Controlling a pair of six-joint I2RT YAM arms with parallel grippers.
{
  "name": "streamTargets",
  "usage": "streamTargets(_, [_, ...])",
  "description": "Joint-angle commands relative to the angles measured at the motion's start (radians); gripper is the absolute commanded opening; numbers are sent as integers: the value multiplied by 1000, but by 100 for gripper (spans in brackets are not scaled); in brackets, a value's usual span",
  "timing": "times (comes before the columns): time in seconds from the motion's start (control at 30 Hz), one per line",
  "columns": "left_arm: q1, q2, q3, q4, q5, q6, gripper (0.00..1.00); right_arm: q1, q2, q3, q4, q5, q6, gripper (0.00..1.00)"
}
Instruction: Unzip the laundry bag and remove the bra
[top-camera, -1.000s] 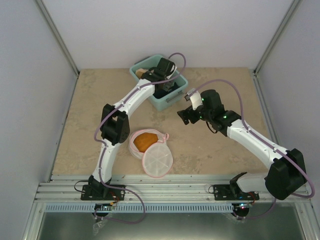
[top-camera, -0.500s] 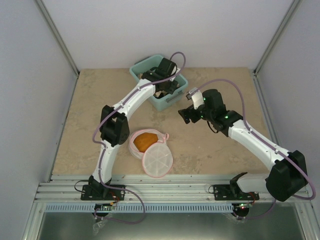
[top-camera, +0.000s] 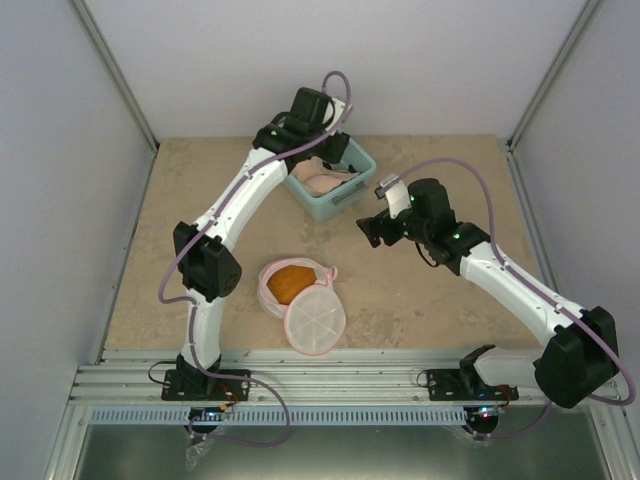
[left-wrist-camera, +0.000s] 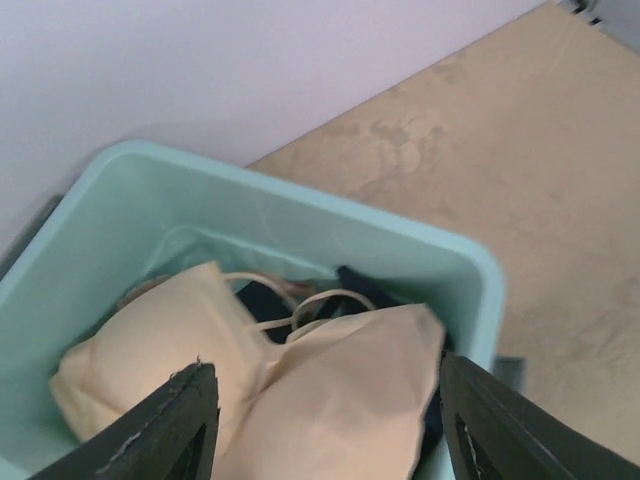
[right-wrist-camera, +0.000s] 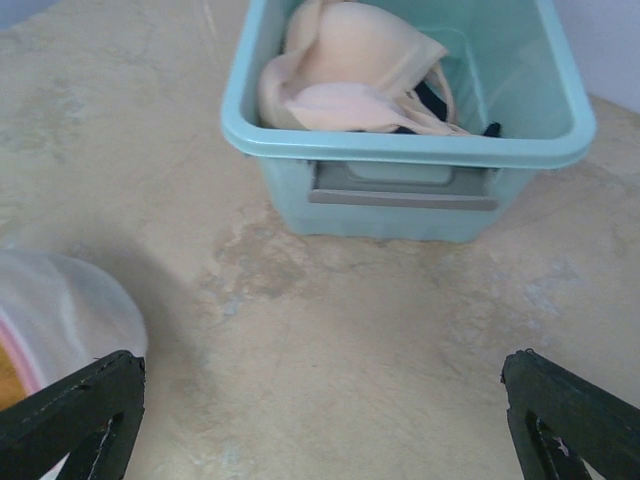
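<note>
The orange item lies below my right gripper's fingers and to their left in the top view, so the gripper needs to move back, across and down onto it.
The laundry bag lies unzipped near the table's front. Its round mesh lid is flipped toward me, and an orange item shows inside. A beige bra lies in the teal bin, with dark cloth under it. My left gripper hovers open just above the bra, and neither finger touches it. In the top view the left gripper stands over the bin's back edge. My right gripper is open and empty above bare table, between the bin and the bag.
The teal bin stands at the back centre of the table, a grey handle on its near wall. A white wall rises right behind it. The right gripper hangs just right of the bin's front corner.
My left gripper has opened, risen out of the bin and moved back. The bra now lies loose in the bin. The right arm has barely moved.
</note>
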Motion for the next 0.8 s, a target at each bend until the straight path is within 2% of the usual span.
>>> streamTargets(0.0, [41,-56,-43,-23,35,13,67,-5,-39,-25,12,-268,-44,92])
streamTargets(0.1, [61,-156,-105,-44,43,44,80,18,-20,-30,53,-421,-21,83])
streamTargets(0.2, [104,-278,-228,-87,87,55,93,68,25,-21,80,-418,47,77])
streamTargets(0.27, [134,-387,-410,-88,115,82,99,100,60,-18,110,-408,90,73])
streamTargets(0.37, [171,-532,-604,-126,121,151,99,160,116,-11,166,-392,138,68])
streamTargets(0.57, [256,-640,-853,-312,160,264,99,311,290,76,177,-319,164,66])
streamTargets(0.63, [258,-678,-958,-314,183,294,98,331,348,113,172,-321,181,65])
streamTargets(0.77, [258,-719,-1062,-299,273,328,98,362,439,154,169,-303,202,64])
